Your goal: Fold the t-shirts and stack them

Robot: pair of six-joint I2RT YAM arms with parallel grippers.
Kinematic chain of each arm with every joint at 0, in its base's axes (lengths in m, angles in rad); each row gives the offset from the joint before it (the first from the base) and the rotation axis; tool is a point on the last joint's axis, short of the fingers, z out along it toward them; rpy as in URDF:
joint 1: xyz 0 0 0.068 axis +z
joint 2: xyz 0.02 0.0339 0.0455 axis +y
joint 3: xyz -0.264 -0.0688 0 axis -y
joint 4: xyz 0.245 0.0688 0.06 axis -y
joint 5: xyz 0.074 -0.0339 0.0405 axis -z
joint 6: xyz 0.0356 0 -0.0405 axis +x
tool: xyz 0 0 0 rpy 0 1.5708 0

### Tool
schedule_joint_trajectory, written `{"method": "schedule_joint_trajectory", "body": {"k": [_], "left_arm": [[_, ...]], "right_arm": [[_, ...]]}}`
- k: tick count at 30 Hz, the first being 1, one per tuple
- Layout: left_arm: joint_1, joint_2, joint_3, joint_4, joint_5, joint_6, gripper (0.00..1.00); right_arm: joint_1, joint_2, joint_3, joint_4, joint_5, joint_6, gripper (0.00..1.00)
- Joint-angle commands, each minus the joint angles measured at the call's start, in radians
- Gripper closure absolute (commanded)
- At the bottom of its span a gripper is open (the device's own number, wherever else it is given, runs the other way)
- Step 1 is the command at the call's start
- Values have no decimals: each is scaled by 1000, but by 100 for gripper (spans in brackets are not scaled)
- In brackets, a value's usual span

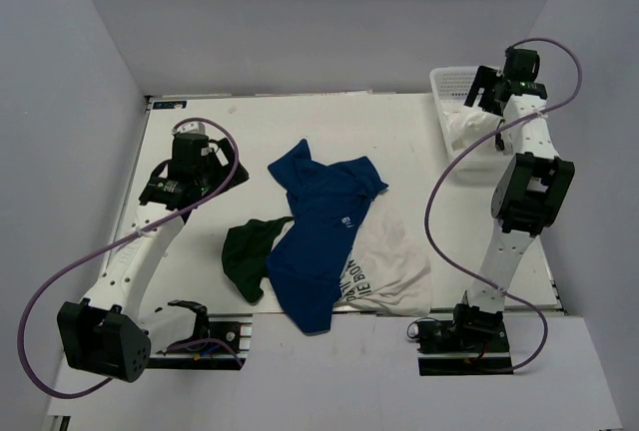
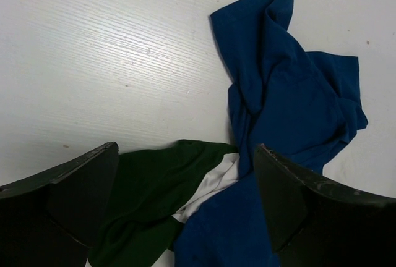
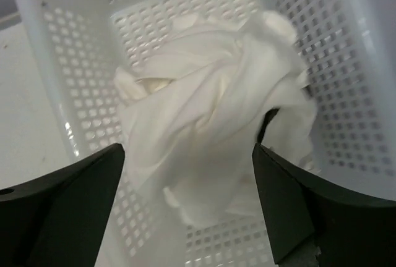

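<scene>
My right gripper should move back next, to the left in the top view, and down onto the fold of the blue t-shirt by its print, because that t-shirt is on top.
A royal blue t-shirt [image 1: 318, 236] lies crumpled mid-table, over a white t-shirt with dark print [image 1: 394, 269] and a dark green sleeve [image 1: 247, 256]. My left gripper [image 1: 200, 180] is open and empty, held above the table left of them. In the left wrist view it [image 2: 185, 217] hangs over the green sleeve [image 2: 148, 199] and the blue shirt [image 2: 291, 106]. My right gripper [image 1: 486, 92] is open and empty above a bunched plain white t-shirt [image 3: 210, 118] in the basket. In the right wrist view the gripper [image 3: 189, 211] has the cloth between and below its fingers, apart from them.
The white plastic mesh basket [image 1: 444, 82] stands at the back right; its walls [image 3: 346, 63] surround the white shirt. Purple cables loop beside both arms. Grey walls close in the table at the back and sides.
</scene>
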Motion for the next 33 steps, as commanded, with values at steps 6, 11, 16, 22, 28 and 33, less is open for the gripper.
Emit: {"method": "schedule_joint_trajectory", "body": {"k": [6,11,16,22,28,33], "left_arm": [[2,0,-46,79,82,-4,0],[2,20,-66,79,103,-25,0],[2,68,-66,55,125,-25,0],[2,79,-57,45,144,-25,0],[2,79,-66,45,153,-47,0],[2,47,-66,15,153,-47,0]], "right_arm": [[118,-268,-124,9,-331,29,10],[311,-468,-402,86,-367,56,10],[547,-572,-753,129,-368,161,10],[652,-608,-977,150,-293,241,10],[689,-508,-994,225,-288,264,10],[706,-396,-892,249,-304,282,10]]}}
